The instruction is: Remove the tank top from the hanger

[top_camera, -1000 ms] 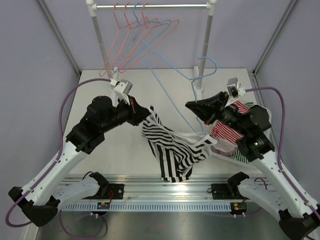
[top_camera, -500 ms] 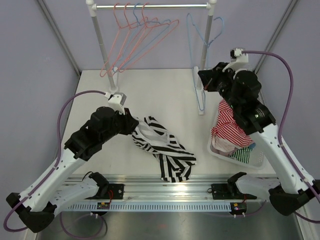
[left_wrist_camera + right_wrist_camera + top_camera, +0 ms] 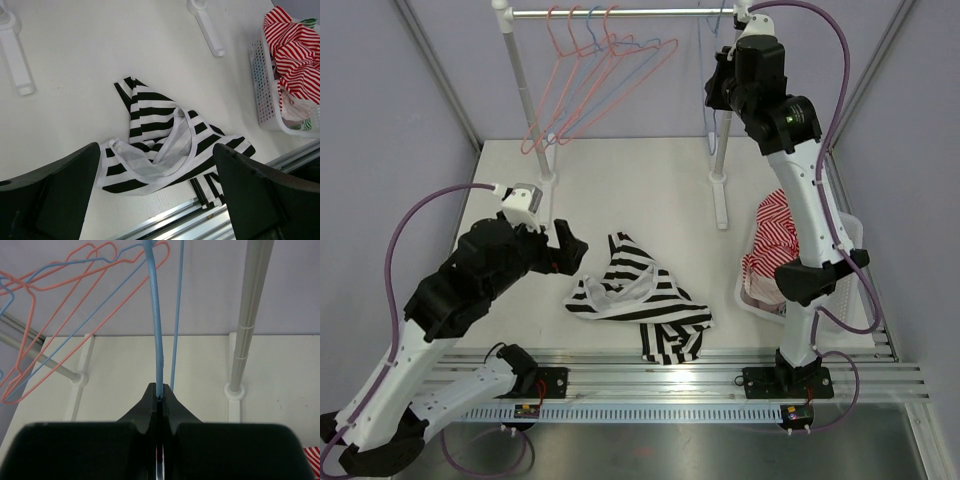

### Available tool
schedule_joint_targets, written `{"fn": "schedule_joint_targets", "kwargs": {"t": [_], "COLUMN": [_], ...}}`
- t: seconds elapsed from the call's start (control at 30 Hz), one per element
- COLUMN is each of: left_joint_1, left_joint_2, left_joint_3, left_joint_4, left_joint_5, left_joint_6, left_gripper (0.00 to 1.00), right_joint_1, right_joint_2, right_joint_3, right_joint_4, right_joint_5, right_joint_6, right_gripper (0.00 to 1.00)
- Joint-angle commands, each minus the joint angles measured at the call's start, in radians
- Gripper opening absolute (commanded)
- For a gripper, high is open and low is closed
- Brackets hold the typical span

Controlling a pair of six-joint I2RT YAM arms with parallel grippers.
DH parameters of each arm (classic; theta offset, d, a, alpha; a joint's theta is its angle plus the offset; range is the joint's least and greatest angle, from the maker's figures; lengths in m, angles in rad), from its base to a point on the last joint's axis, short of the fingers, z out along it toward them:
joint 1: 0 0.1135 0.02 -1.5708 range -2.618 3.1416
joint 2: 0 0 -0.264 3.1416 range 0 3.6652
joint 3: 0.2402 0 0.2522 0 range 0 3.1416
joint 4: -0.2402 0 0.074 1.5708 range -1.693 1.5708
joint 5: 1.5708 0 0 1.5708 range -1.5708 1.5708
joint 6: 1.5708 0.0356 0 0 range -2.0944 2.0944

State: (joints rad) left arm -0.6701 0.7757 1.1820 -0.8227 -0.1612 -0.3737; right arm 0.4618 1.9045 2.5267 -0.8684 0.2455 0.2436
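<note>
The hanger is bare, so I need to move my right gripper gently down and toward the rack's post (image 3: pixel 722 145) (image 3: pixel 246 315), which is on the right in its wrist view, and then let go of the wire.
The black-and-white striped tank top (image 3: pixel 642 300) lies crumpled on the white table, one edge hanging over the near metal rail; the left wrist view shows this tank top (image 3: pixel 160 130) below the jaws. My left gripper (image 3: pixel 563 250) (image 3: pixel 156 150) is open just left of it, above the table, holding nothing. My right gripper (image 3: pixel 717 95) (image 3: pixel 159 392) is raised high by the rack's right post, shut on the wire of the bare blue hanger (image 3: pixel 155 330). That hanger (image 3: pixel 704 45) reaches up to the rail.
The clothes rack rail (image 3: pixel 620 13) carries several pink and blue hangers (image 3: pixel 590 75). Its white feet (image 3: pixel 723 205) rest on the table. A white basket (image 3: pixel 748 292) (image 3: pixel 260 85) of red-striped clothes stands at the right. The metal rail (image 3: pixel 670 375) runs along the near edge.
My left gripper opened and let the tank top drop onto the table, then drew back left. My right arm swung the blue hanger out of the garment and up to the rack rail.
</note>
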Motion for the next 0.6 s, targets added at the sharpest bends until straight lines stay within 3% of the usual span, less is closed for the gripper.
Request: {"fn": "schedule_joint_targets", "kwargs": {"t": [0.0, 0.3, 0.5, 0.53, 0.57], "left_joint_1": [0.000, 0.000, -0.002, -0.002, -0.002], "left_joint_2": [-0.041, -0.072, -0.062, -0.058, -0.056], "left_joint_3": [0.021, -0.088, -0.105, -0.108, -0.114], "left_joint_4": [-0.036, 0.040, 0.065, 0.072, 0.076], "left_joint_5": [0.008, 0.043, 0.006, 0.005, 0.006], "left_joint_6": [0.051, 0.015, 0.001, -0.002, -0.005], "left_gripper": [0.99, 0.99, 0.99, 0.99, 0.99], "right_joint_1": [-0.063, -0.127, -0.129, -0.127, -0.127], "right_joint_2": [0.096, 0.139, 0.059, 0.042, 0.033], "right_joint_3": [0.173, 0.109, -0.017, -0.046, -0.057], "right_joint_4": [-0.119, -0.067, -0.020, -0.018, -0.018], "right_joint_5": [-0.049, -0.143, -0.156, -0.157, -0.161], "right_joint_6": [-0.026, -0.049, -0.037, -0.036, -0.038], "right_gripper": [0.00, 0.00, 0.00, 0.03, 0.12]}}
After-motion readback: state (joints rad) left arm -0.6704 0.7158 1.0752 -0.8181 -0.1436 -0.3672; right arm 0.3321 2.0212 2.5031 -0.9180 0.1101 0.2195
